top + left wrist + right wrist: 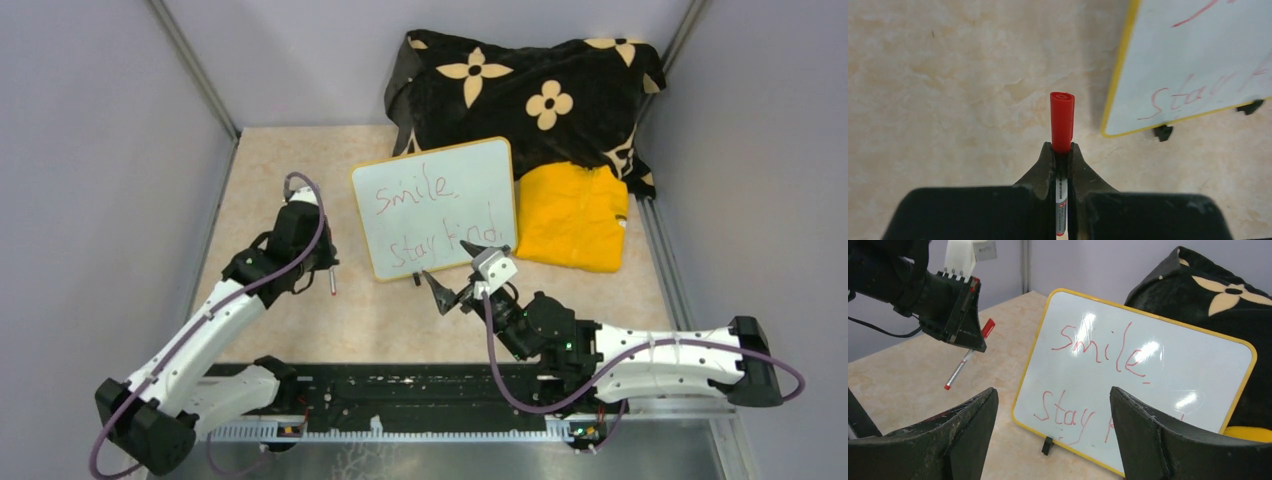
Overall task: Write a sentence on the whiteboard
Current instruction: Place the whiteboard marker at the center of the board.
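Note:
I will next lower the marker with my left gripper to the bare tabletop beside the whiteboard (435,205), since both lines are written and the marker is capped.
The whiteboard (435,205) stands tilted on small black feet, its yellow frame facing the arms. The sentence (412,192) is in red: "Smile" above "Stay kind". My left gripper (325,262) hangs left of the board, shut on a slim red-and-white marker (331,282). In the left wrist view the marker's red cap (1062,120) sticks out past the gripper (1062,150). My right gripper (455,272) is open just in front of the board's lower edge and holds nothing. In the right wrist view the board (1158,385) and its writing (1098,347) fill the gap between the open fingers.
A black blanket with cream flowers (530,90) is heaped behind the whiteboard. A yellow cloth (575,215) lies to the board's right. Grey walls close in the tabletop on three sides. A black rail (400,400) runs along the near edge.

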Motion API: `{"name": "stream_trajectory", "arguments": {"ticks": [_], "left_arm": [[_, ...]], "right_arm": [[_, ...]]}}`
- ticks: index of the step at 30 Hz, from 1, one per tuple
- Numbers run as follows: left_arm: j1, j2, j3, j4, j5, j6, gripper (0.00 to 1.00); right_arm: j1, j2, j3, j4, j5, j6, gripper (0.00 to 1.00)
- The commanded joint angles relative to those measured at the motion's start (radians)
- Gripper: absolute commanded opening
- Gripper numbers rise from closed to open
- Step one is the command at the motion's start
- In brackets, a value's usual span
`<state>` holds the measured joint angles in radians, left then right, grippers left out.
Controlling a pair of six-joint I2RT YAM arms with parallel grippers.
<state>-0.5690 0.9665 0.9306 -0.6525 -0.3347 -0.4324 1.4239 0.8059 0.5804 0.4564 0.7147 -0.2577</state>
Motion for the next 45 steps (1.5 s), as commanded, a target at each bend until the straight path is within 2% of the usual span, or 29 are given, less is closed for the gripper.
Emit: {"name": "stream_trajectory", "arguments": {"ticks": [1,6,15,20,31,37,45], "left_arm": [[0.169,0.029,-0.064,0.033,0.146,0.024,0.00],[0.294,0.127,-0.082,0.115,0.266,0.052,0.00],[0.380,0.424,0.020,0.221,0.360,0.074,0.00],[0.395,0.521,0.040,0.233,0.344,0.106,0.00],[0.397,0.582,0.006,0.246,0.288,0.140,0.01],[0.397,0.626,0.015,0.254,0.307,0.140,0.05],[0.397,0.700,0.039,0.244,0.323,0.134,0.06]], "right_arm": [[0.000,-0.042,0.001,-0.011,0.064,0.053,0.80],[0.000,-0.098,-0.041,-0.032,0.087,0.099,0.80],[-0.010,-0.073,-0.045,-0.067,0.112,0.197,0.79],[-0.016,-0.072,-0.047,-0.105,0.126,0.227,0.79],[-0.034,-0.036,-0.022,-0.098,0.130,0.200,0.78],[-0.037,-0.007,-0.006,-0.071,0.126,0.173,0.78],[-0.037,-0.003,-0.003,-0.066,0.122,0.165,0.78]]}}
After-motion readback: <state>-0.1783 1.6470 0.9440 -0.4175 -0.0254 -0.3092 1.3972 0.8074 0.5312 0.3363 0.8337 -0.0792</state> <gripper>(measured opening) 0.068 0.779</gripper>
